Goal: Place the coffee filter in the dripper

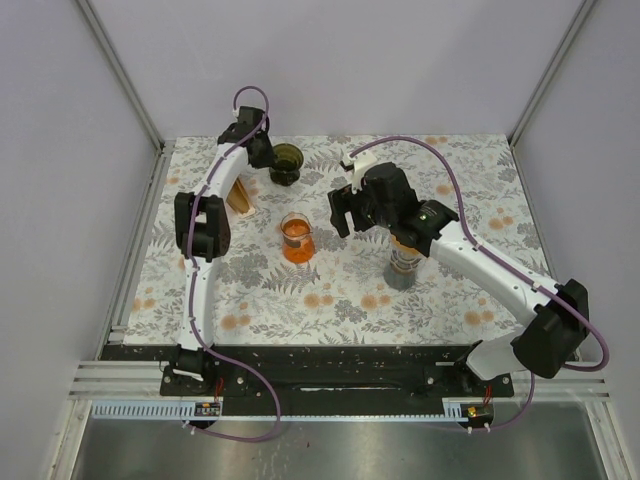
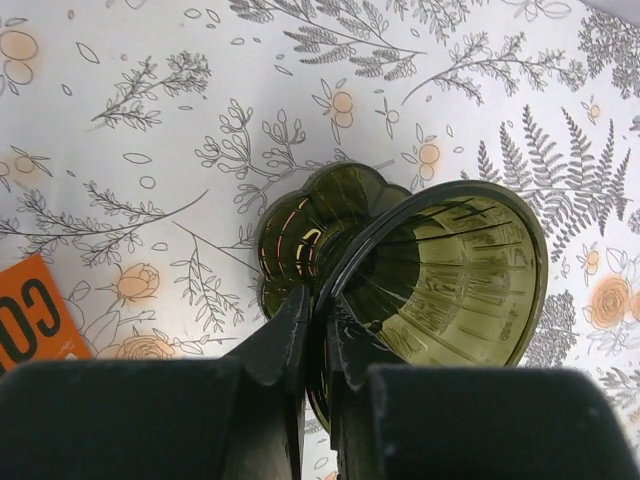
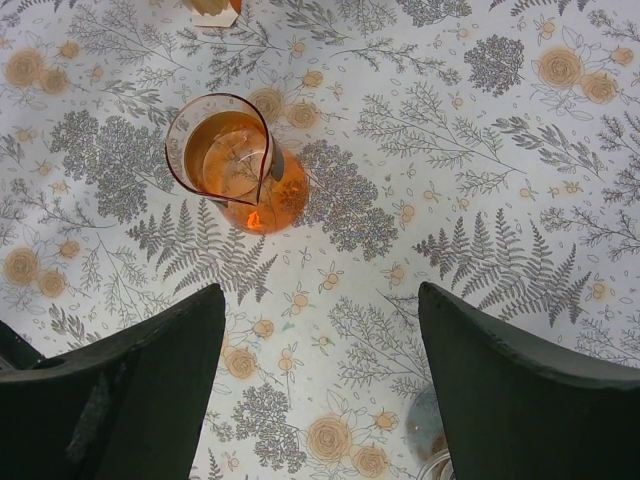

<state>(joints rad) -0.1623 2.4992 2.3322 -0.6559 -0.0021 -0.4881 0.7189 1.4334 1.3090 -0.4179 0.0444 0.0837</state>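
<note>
Next, I lift my left gripper and bring the dripper [image 1: 287, 163] back onto the carafe's opening, as the carafe stands back and to its right in the top view.
The dark olive-green dripper [image 1: 287, 163] is at the back of the table. In the left wrist view the dripper [image 2: 450, 280] shows its ribbed inside and scalloped base. My left gripper [image 2: 318, 305] is shut on its near rim, one finger inside and one outside; it also shows in the top view [image 1: 268, 152]. A tan packet [image 1: 241, 195], apparently the coffee filters, stands by the left arm; its orange label [image 2: 30, 325] shows at the edge. My right gripper [image 3: 320, 310] is open and empty above the table, also seen in the top view [image 1: 345, 222].
An orange glass carafe [image 1: 297, 238] stands mid-table; it also shows in the right wrist view [image 3: 235, 165], ahead and left of the right gripper. A grey cylindrical container [image 1: 403, 268] stands under the right arm. Enclosure walls ring the table.
</note>
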